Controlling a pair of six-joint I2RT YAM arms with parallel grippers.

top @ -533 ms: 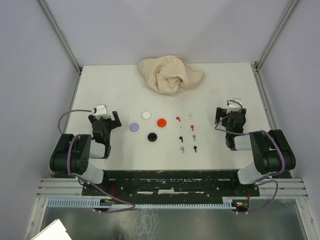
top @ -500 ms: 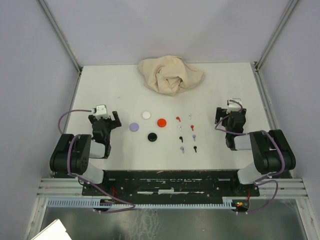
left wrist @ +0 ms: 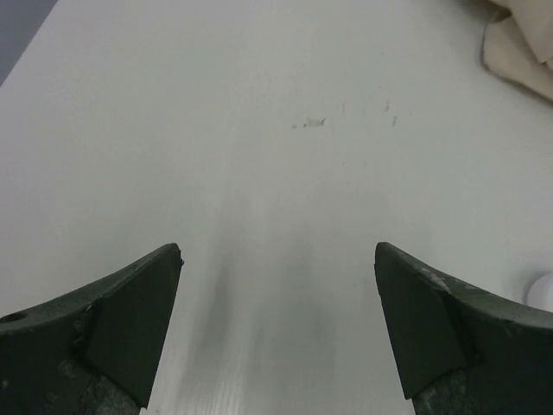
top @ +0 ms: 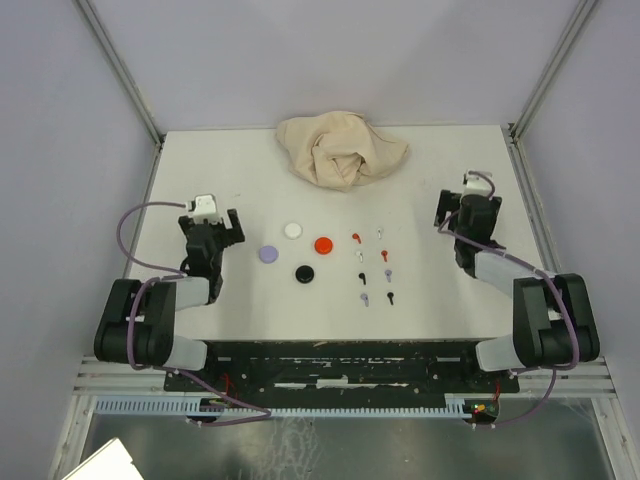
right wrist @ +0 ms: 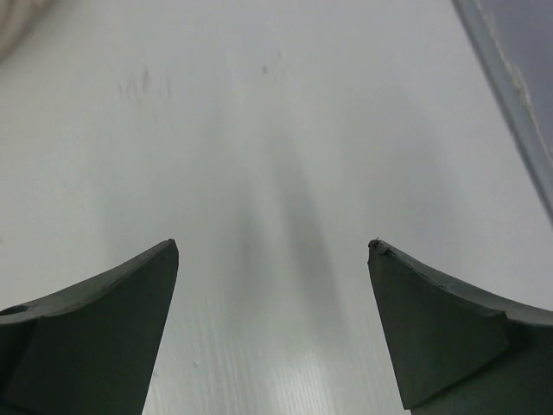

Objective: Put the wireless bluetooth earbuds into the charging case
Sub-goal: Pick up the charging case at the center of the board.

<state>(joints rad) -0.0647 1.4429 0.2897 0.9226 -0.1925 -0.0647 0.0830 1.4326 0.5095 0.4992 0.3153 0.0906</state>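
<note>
My right gripper moves next: it will go across, turning, far to its left in the top view, and then lower its open fingers around the white disc point(top: 292, 230) below.
Eight tiny stemmed earbuds lie in two columns right of centre: red point(top: 355, 237), white point(top: 381, 232), white point(top: 360, 256), red point(top: 384, 255), black point(top: 363, 276), lavender point(top: 388, 273), lavender point(top: 365, 298), black point(top: 390, 296). Four round discs lie to their left: white point(top: 292, 230), red point(top: 323, 244), lavender point(top: 268, 254), black point(top: 305, 272). My left gripper point(top: 211, 222) point(left wrist: 276, 251) is open and empty, left of the discs. My right gripper point(top: 468, 208) point(right wrist: 273, 245) is open and empty, right of the earbuds. Both wrist views show only bare table between the fingers.
A crumpled beige cloth point(top: 340, 148) lies at the back centre; its edge shows in the left wrist view point(left wrist: 518, 43). A white rounded edge, probably the white disc point(left wrist: 544, 292), shows at the right border of the left wrist view. Metal frame posts stand at the table's back corners.
Both arms have reached forward, so both grippers sit a little farther from the bases. Both stay open. The earbuds and discs have not moved.
</note>
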